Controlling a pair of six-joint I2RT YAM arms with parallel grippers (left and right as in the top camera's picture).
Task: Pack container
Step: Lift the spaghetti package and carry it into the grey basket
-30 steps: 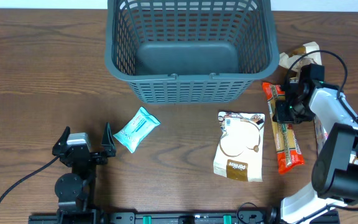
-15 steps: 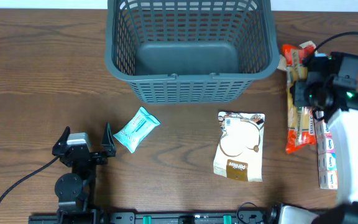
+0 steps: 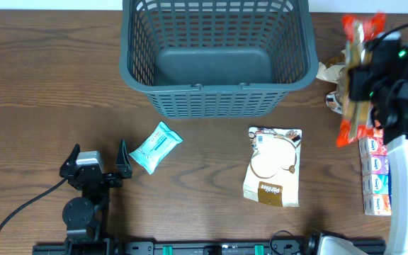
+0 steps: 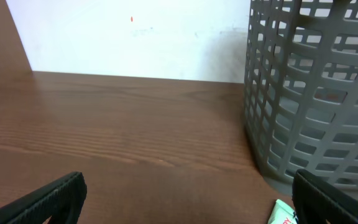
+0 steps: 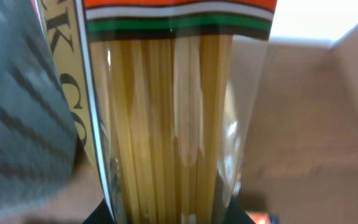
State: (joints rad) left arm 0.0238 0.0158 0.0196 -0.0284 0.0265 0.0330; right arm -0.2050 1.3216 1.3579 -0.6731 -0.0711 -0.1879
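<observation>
My right gripper should next cross the basket's rim, turn the spaghetti pack lengthwise, lower it and let go, as the basket's empty bottom is to the gripper's left in the overhead view.
The container (image 3: 218, 99), a big dark grey slotted basket, stands at the back centre with nothing inside; its wall (image 4: 316, 93) fills the right of the left wrist view. My right gripper (image 3: 363, 78) is shut on a long spaghetti pack (image 3: 348, 127) with red ends, held in the air right of the basket. In the right wrist view the pack (image 5: 173, 112) fills the frame, pinched between the fingers of the right gripper (image 5: 176, 218). My left gripper (image 3: 96, 161) rests open at the front left, nothing between the fingers of the left gripper (image 4: 185, 205).
A teal snack pack (image 3: 156, 146) lies just right of the left gripper, its corner (image 4: 283, 213) showing in the left wrist view. A white and brown pouch (image 3: 273, 166) lies in front of the basket. A strip of small boxes (image 3: 375, 173) and a brown bag (image 3: 329, 69) sit at the right.
The right gripper has lifted the spaghetti pack off the table and carried it up and toward the back right. The left arm has not moved.
</observation>
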